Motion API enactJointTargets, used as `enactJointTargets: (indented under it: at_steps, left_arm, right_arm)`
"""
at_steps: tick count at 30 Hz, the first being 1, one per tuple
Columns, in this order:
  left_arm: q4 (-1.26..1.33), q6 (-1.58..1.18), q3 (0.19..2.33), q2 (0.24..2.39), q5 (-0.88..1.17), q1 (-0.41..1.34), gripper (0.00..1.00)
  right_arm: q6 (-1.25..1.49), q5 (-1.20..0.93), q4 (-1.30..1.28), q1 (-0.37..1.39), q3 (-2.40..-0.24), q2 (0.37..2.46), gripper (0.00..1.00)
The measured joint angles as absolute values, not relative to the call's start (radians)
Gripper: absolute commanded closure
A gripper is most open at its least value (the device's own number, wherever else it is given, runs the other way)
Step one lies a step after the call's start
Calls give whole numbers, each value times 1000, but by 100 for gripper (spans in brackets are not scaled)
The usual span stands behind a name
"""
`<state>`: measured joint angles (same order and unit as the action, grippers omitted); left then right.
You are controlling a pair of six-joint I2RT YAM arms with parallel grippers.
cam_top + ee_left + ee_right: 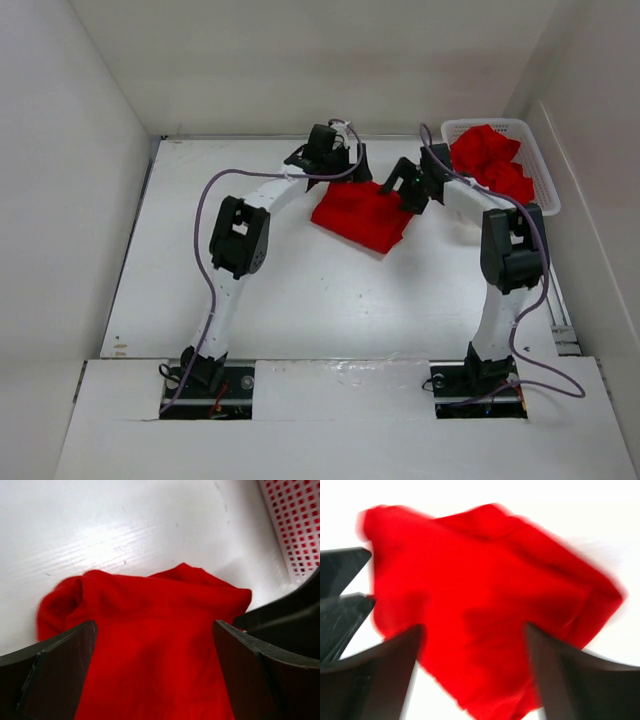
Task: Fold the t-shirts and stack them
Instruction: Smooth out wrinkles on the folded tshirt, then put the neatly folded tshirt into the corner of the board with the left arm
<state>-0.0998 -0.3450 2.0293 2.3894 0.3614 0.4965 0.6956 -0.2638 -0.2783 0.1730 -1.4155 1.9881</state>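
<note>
The red t-shirt's edge away from the basket is below my left gripper, to its left in the top view. My left gripper will move to that edge, go down and close.
A folded bright red t-shirt (360,215) lies on the white table at the far middle. It fills the left wrist view (155,645) and the right wrist view (485,605). My left gripper (345,170) is open just over its far left edge, fingers (55,665) spread wide with cloth between them. My right gripper (400,190) is open over its right edge, fingers (560,675) apart and holding nothing. More crumpled red t-shirts (490,160) lie in the white mesh basket (545,190) at the far right.
The basket's mesh wall (295,525) shows well off to the right of my left gripper, beyond my right gripper. White walls close in the table on the left, back and right. Purple cables loop along both arms.
</note>
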Motion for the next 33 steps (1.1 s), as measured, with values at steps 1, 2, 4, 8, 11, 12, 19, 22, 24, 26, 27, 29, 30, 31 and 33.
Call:
enactJointTargets:
  at_steps: [1, 2, 4, 8, 11, 12, 19, 22, 24, 26, 27, 29, 30, 31, 33]
  left_arm:
    - [-109, -333, 2030, 2368, 352, 494, 0]
    - [-125, -322, 2030, 2346, 341, 490, 0]
    - [-152, -302, 2030, 2299, 318, 486, 0]
    - [-180, -279, 1966, 2159, 256, 479, 0]
    - [-204, -266, 1883, 2036, 213, 477, 0]
    - [-205, -262, 1863, 2003, 200, 477, 0]
    - [-244, -236, 1848, 1990, 137, 476, 0]
    - [-269, -225, 1882, 2078, 120, 476, 0]
    - [-284, -219, 1893, 2139, 110, 476, 0]
    - [-306, -214, 1898, 2197, 102, 476, 0]
    - [-313, -212, 1903, 2222, 100, 476, 0]
    - [-324, -211, 1916, 2275, 91, 476, 4]
    - [-329, -212, 1922, 2297, 84, 476, 7]
    - [-333, -213, 1926, 2315, 77, 476, 11]
    - [-334, -222, 1927, 2336, 70, 476, 27]
  right_arm:
    - [686, -253, -290, 186, -1421, 1964, 1]
    - [676, -248, -301, 199, -1427, 1935, 1]
    - [664, -241, -314, 219, -1435, 1868, 1]
    - [650, -225, -323, 251, -1437, 1724, 1]
    - [642, -183, -335, 265, -1407, 1607, 1]
    - [640, -157, -340, 271, -1382, 1564, 1]
    - [633, 32, -437, 290, -1194, 1305, 1]
    - [635, 78, -469, 289, -1122, 1230, 1]
    - [636, 97, -488, 285, -1084, 1192, 1]
    - [636, 105, -506, 276, -1058, 1161, 1]
    - [636, 109, -513, 272, -1050, 1148, 1]
    - [635, 115, -527, 266, -1042, 1130, 1]
    - [635, 118, -530, 262, -1042, 1124, 1]
    - [635, 121, -533, 259, -1040, 1119, 1]
    - [636, 123, -541, 255, -1039, 1113, 1]
